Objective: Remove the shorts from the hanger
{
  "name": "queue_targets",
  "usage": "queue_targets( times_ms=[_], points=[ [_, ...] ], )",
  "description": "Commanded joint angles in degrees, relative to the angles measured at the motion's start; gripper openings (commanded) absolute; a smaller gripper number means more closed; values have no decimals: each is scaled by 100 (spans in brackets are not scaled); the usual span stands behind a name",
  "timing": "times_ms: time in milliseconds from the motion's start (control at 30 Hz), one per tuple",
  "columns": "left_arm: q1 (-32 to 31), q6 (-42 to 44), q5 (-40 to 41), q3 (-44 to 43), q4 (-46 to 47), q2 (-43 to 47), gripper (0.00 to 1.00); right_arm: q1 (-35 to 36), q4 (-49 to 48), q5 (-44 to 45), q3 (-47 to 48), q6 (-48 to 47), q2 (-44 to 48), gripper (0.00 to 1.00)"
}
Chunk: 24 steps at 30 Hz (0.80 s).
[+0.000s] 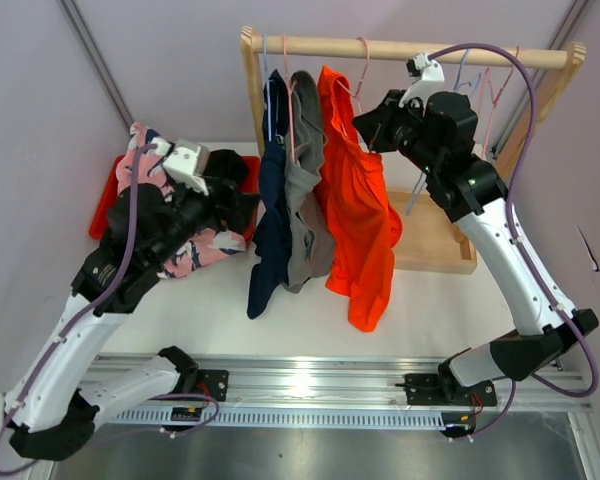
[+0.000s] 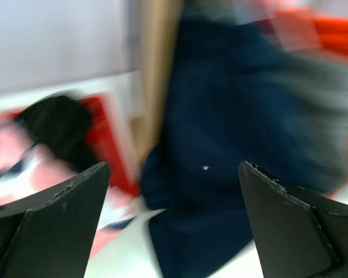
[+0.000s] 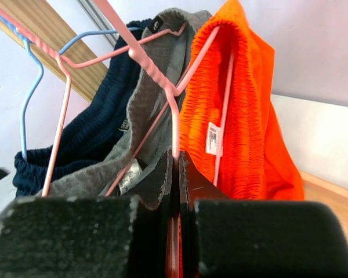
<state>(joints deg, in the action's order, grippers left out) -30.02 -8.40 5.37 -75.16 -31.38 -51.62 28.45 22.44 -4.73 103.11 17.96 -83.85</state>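
The left gripper moves to the right in the top view next, past the grey shorts [image 1: 305, 200], onto the orange shorts' near leg [image 1: 369, 303], as my right gripper holds their hanger.
Three shorts hang on hangers from a wooden rail [image 1: 410, 50]: navy shorts [image 1: 272, 230], grey shorts [image 1: 305, 200] and orange shorts [image 1: 360, 210]. My right gripper [image 1: 365, 125] is up beside the orange shorts' waistband. In the right wrist view the right gripper [image 3: 176, 155] is shut on the thin wire of the pink hanger [image 3: 175, 116], which carries the orange shorts [image 3: 243, 116]. My left gripper [image 2: 174, 174] is open, empty and pointed at the blurred navy shorts [image 2: 232, 116]. Pink patterned shorts [image 1: 195, 250] and black shorts [image 1: 225, 165] lie heaped at the left.
A red tray [image 1: 105, 205] sits under the heap at the left wall. The rack's wooden base [image 1: 435, 245] lies behind the orange shorts. Empty pink and blue hangers [image 1: 485, 85] hang at the rail's right end. A blue hanger [image 3: 32, 87] holds the navy pair.
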Motion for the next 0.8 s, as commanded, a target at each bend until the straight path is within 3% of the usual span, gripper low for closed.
queue_targets(
  times_ms=[0,133,333,533,767],
  points=[
    [-1038,278,130,-438,360,-331,99,117,-495,297,95,-29,642,0],
    [-2434,243,193,-614,878,-875,99,240,-442,865,95,93,932,0],
    [-3728,216,597,-1009,1494,-1939,99,565,-29,2272,78,454,1275,0],
    [-4274,41,501,-1194,2021,-2625,99,715,191,2714,-115,753,1459,0],
    [-4495,-82,579,-1335,2118,-2977,99,768,120,2846,-423,788,1653,0]
  ],
)
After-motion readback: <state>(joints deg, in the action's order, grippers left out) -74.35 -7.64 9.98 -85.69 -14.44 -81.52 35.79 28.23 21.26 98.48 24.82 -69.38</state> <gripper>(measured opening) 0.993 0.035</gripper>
